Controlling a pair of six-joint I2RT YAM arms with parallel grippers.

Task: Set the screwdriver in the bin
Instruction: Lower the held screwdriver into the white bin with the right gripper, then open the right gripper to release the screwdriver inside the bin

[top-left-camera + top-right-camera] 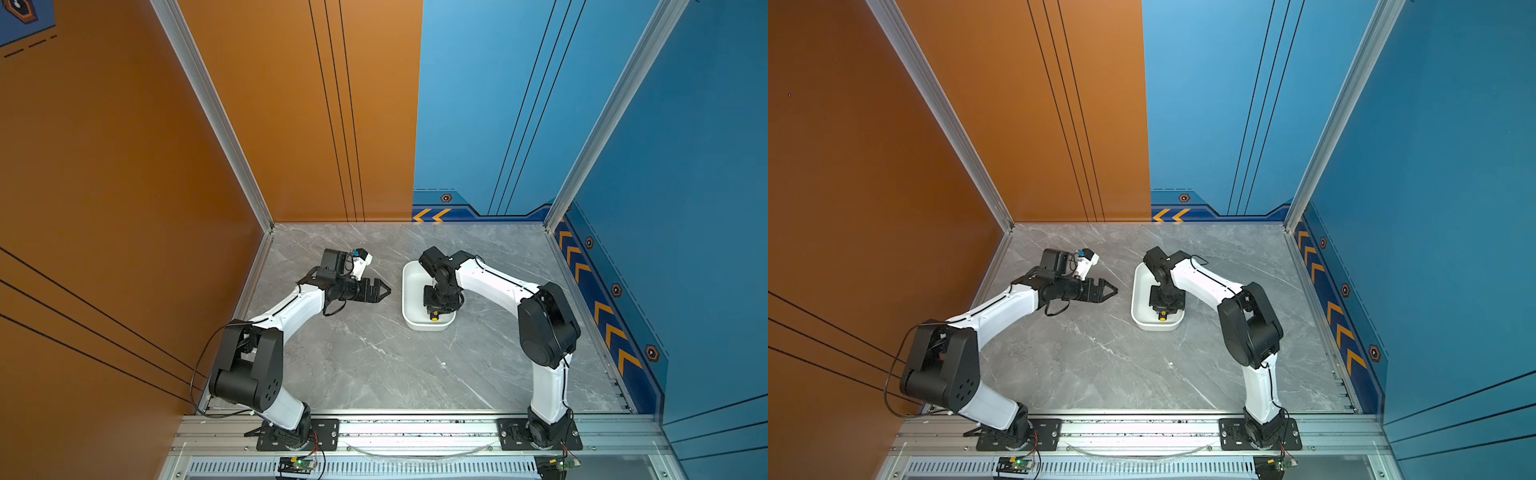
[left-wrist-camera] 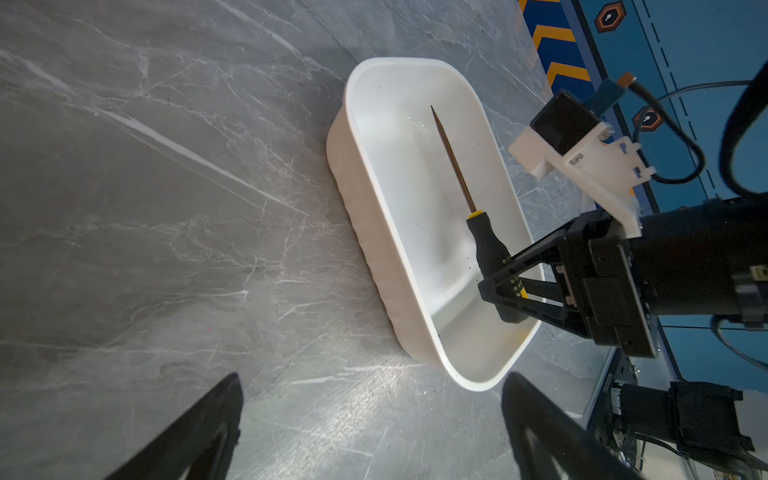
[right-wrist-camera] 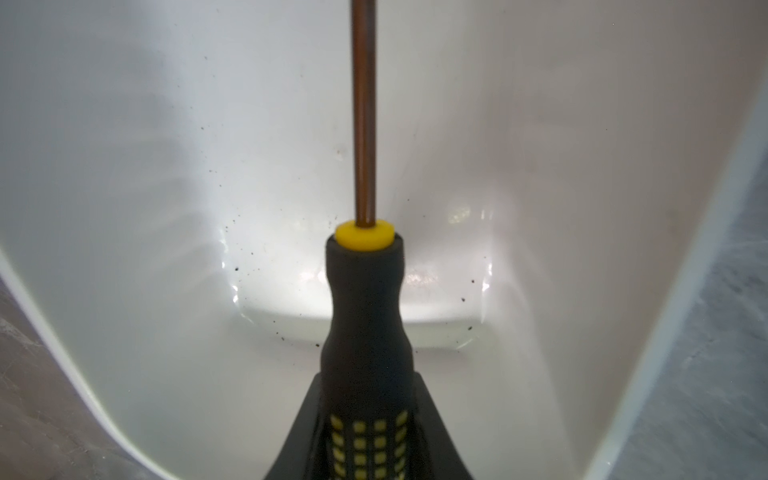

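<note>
The screwdriver (image 3: 363,307) already lines up lengthwise between the bin's sides, so my right gripper needs to move down toward the bottom of the bin and let go of the screwdriver's black handle there.
The white bin (image 1: 410,291) (image 1: 1139,297) stands on the grey table right of centre. My right gripper (image 1: 434,308) (image 1: 1163,309) reaches down into it, shut on the black handle of the screwdriver (image 3: 363,307). Only the yellow end cap (image 1: 434,317) shows in both top views. In the left wrist view the screwdriver (image 2: 486,241) lies along the bin (image 2: 399,166), its thin shaft pointing to the far end, with the right gripper (image 2: 500,286) clamped on the yellow-marked grip. I cannot tell whether it touches the floor. My left gripper (image 1: 384,289) (image 2: 372,376) hovers left of the bin, open and empty.
The orange wall closes the left side and the blue walls the right half of the back and the right. An aluminium rail (image 1: 415,428) carrying both arm bases runs along the front edge. The right arm's elbow (image 1: 544,324) stands high to the right of the bin.
</note>
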